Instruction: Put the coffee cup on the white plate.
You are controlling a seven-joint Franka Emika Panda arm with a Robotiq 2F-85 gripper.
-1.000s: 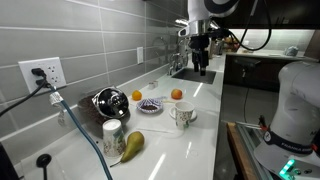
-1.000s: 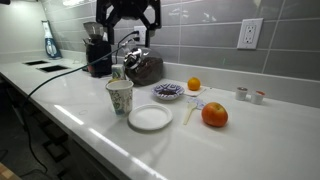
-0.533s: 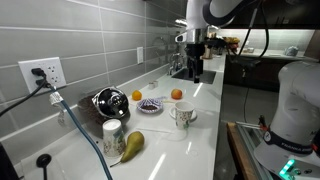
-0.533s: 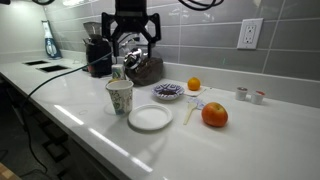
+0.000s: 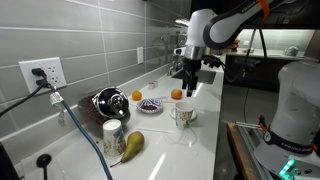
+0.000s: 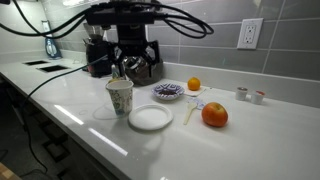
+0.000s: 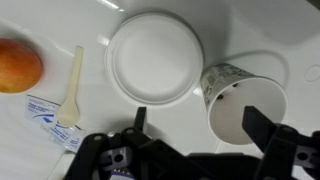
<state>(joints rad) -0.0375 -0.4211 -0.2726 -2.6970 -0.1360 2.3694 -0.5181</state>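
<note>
My gripper lowers astride the coffee cup's rim on the plate's side [image 5: 185,103] [image 7: 212,104] next, since one open finger hangs over the coffee cup's opening.
The coffee cup [image 6: 120,96] is a whitish paper cup with a swirly green and dark print. It stands upright on the counter beside the white plate [image 6: 150,118], touching or nearly touching its rim. Both show in the wrist view, cup [image 7: 243,100] at right and plate [image 7: 155,58] at centre, and in an exterior view, cup [image 5: 181,115] and plate [image 5: 193,117]. My gripper [image 7: 200,128] is open and empty. It hangs above them, with one finger over the cup's mouth. In both exterior views it [image 5: 190,82] [image 6: 133,66] is well above the counter.
A large apple [image 6: 214,114] [image 7: 18,65], a pale spoon [image 7: 70,88] and wipe packets [image 7: 45,108] lie beside the plate. A dark-patterned dish [image 6: 167,92], a small orange [image 6: 194,84], a jar of dark coffee beans [image 5: 108,101], a pear [image 5: 132,145] and a pale cylinder [image 5: 113,132] stand nearby.
The arm has come nearly straight down toward the cup and plate. The gripper stays open. Cup and plate have not moved.
</note>
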